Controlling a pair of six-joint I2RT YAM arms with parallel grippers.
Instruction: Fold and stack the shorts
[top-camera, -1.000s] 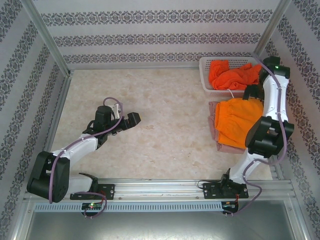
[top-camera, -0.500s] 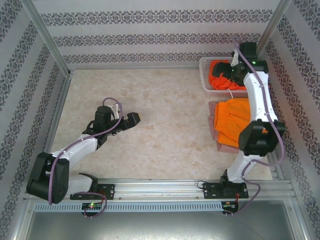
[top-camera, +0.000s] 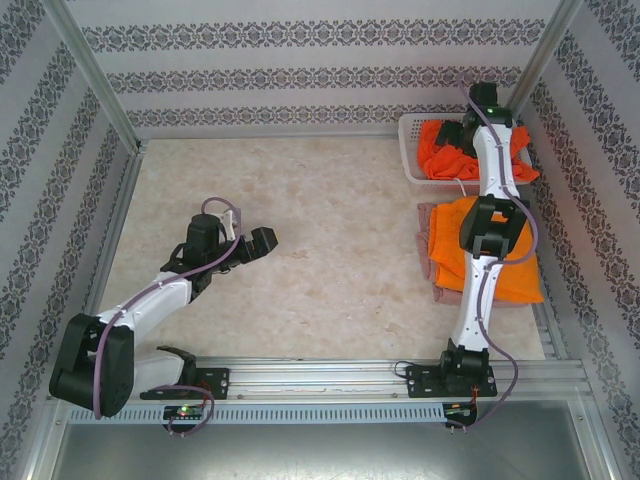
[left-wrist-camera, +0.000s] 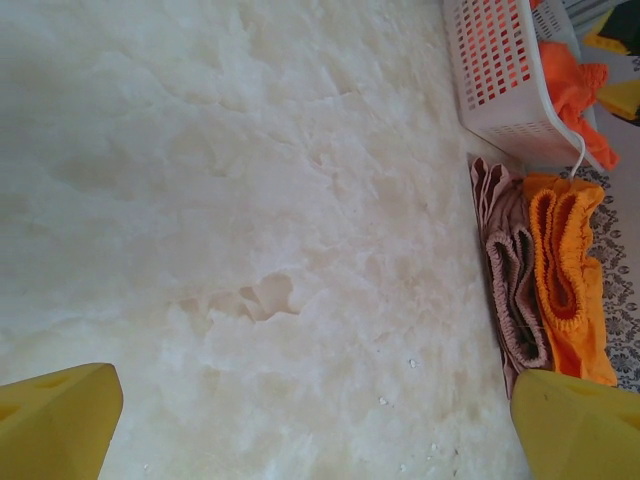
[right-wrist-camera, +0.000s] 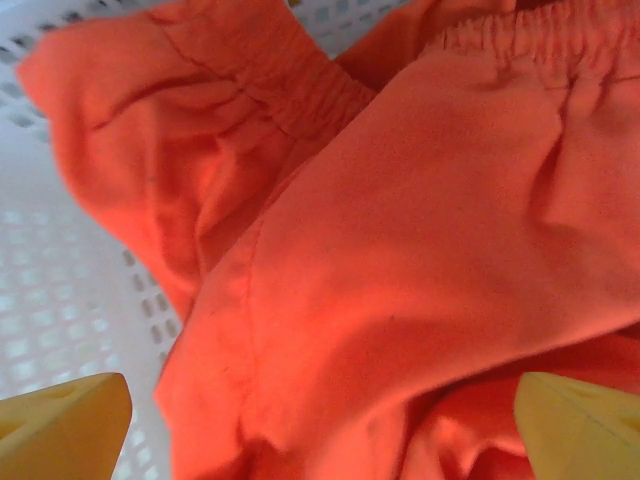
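The bunched folds of the bright red-orange shorts lie between my right gripper's spread fingertips, so I should next lower it, open, into the basket (top-camera: 408, 150) and onto them.
The bright red-orange shorts (top-camera: 440, 155) lie crumpled in the white mesh basket (top-camera: 408, 150) at the far right. My right gripper (top-camera: 452, 136) hovers over them, open. In the right wrist view its yellow fingertips (right-wrist-camera: 60, 425) stand wide apart above the red-orange cloth (right-wrist-camera: 400, 260), holding nothing. The orange shorts (top-camera: 450, 245) lie folded on the dusty pink shorts (top-camera: 427, 250), just in front of the basket. My left gripper (top-camera: 262, 240) is open over the bare tabletop, left of centre. The left wrist view takes in the pink shorts (left-wrist-camera: 512, 300), the orange shorts (left-wrist-camera: 570, 260) and the basket (left-wrist-camera: 495, 80).
Patterned walls and metal posts enclose the table (top-camera: 320, 220) on three sides. The basket sits in the back right corner against the wall. A metal rail (top-camera: 320, 375) runs along the near edge by the arm bases.
My right arm has swung from over the folded stack back to the basket, so its gripper now sits above the red-orange shorts. The left arm has barely shifted.
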